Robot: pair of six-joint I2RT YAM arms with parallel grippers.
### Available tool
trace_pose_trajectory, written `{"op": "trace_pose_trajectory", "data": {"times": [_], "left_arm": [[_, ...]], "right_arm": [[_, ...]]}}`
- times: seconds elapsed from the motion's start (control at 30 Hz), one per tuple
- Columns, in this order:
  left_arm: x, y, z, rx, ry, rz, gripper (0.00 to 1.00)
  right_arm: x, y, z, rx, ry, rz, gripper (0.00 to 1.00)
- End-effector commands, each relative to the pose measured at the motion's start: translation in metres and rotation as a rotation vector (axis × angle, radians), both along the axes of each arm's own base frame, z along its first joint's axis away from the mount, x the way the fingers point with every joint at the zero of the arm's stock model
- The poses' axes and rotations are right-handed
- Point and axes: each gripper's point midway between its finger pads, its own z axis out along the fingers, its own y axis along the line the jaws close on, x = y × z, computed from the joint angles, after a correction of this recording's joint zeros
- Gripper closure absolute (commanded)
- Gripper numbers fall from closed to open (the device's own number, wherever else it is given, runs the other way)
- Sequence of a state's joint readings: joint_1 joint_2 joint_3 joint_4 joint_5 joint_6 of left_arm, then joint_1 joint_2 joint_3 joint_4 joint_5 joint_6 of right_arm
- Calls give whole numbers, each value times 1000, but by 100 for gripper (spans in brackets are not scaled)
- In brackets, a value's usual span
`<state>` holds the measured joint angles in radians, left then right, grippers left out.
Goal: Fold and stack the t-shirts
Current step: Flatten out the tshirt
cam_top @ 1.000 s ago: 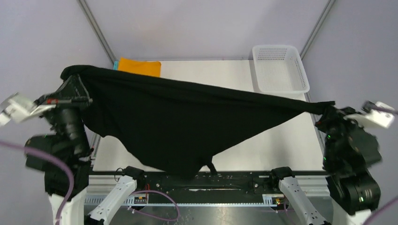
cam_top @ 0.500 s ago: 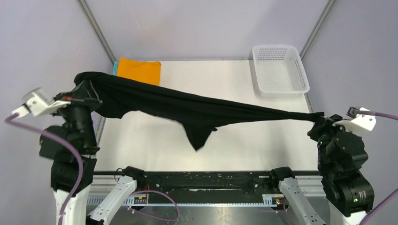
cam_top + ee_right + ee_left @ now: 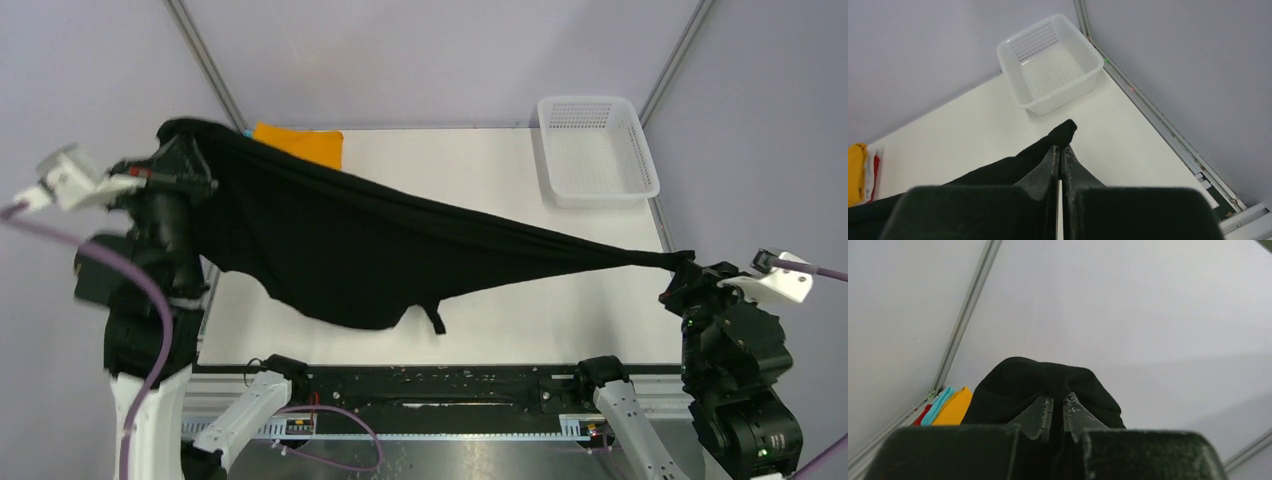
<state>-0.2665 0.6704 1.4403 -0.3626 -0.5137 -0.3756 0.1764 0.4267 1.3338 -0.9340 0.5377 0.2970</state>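
Note:
The back tabletop is bare, so my left gripper will next move outward and down past the folded stack and let go of the black t-shirt's corner there.
The large black t-shirt point(image 3: 360, 250) hangs stretched in the air between both grippers, sagging over the table's front left. My left gripper point(image 3: 185, 150) is shut on one corner, raised at the far left; in the left wrist view point(image 3: 1058, 402) black cloth bunches over the fingertips. My right gripper point(image 3: 685, 265) is shut on the other corner, raised at the right edge; the right wrist view point(image 3: 1060, 149) shows cloth pinched at the tips. A stack of folded shirts, orange point(image 3: 300, 142) on top, lies at the back left; teal, orange and red edges show in the left wrist view point(image 3: 945, 407).
A white mesh basket point(image 3: 597, 150) stands at the back right corner, also in the right wrist view point(image 3: 1050, 62). The white table point(image 3: 560, 310) is bordered by metal frame rails, with grey walls behind.
My left gripper moved back, the right gripper moved slightly down and toward the near edge. The black shirt, bunched into a narrow band half a second ago, has spread and sags lower.

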Motion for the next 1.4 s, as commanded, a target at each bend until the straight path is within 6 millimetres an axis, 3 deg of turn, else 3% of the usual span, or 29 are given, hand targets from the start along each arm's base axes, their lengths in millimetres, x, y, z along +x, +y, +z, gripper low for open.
{"op": "trace_pose_trajectory", "data": {"times": [0.0,0.13,0.23,0.33,0.37,0.43,0.5,0.53,0.6,0.73,0.87,1.0,1.07,1.17,1.27,1.37], "left_arm": [[101,-22,2,50,110,34,100],[216,-54,-39,114,289,20,100],[312,-92,-112,153,477,-65,100],[375,-123,-183,163,617,-150,98],[390,-130,-207,163,658,-171,87],[409,-144,-241,163,723,-213,66],[416,-155,-262,157,756,-259,34],[416,-159,-268,155,762,-280,22],[411,-166,-268,154,759,-315,2],[379,-176,-258,164,754,-358,1],[322,-184,-267,135,811,-397,1],[244,-200,-306,131,901,-492,1],[208,-211,-331,113,938,-560,1],[159,-228,-373,73,1014,-679,1],[127,-243,-410,38,1084,-766,1],[121,-252,-429,13,1125,-822,1]], "right_arm": [[29,0,-29,-7,128,-42,100],[62,3,-85,-23,327,-79,100],[88,13,-145,-15,507,-70,100],[109,25,-210,54,686,-27,99],[115,29,-231,90,744,-6,95],[123,29,-261,143,845,-2,79],[130,23,-272,147,917,-35,23],[132,22,-273,143,936,-46,3],[137,13,-269,150,931,-83,1],[144,18,-252,148,828,-26,1],[155,47,-234,180,669,173,1],[163,68,-218,237,465,278,1],[162,82,-220,303,395,329,0],[164,116,-217,379,313,508,0],[164,137,-229,495,359,592,0],[169,144,-251,553,475,594,1]]}}
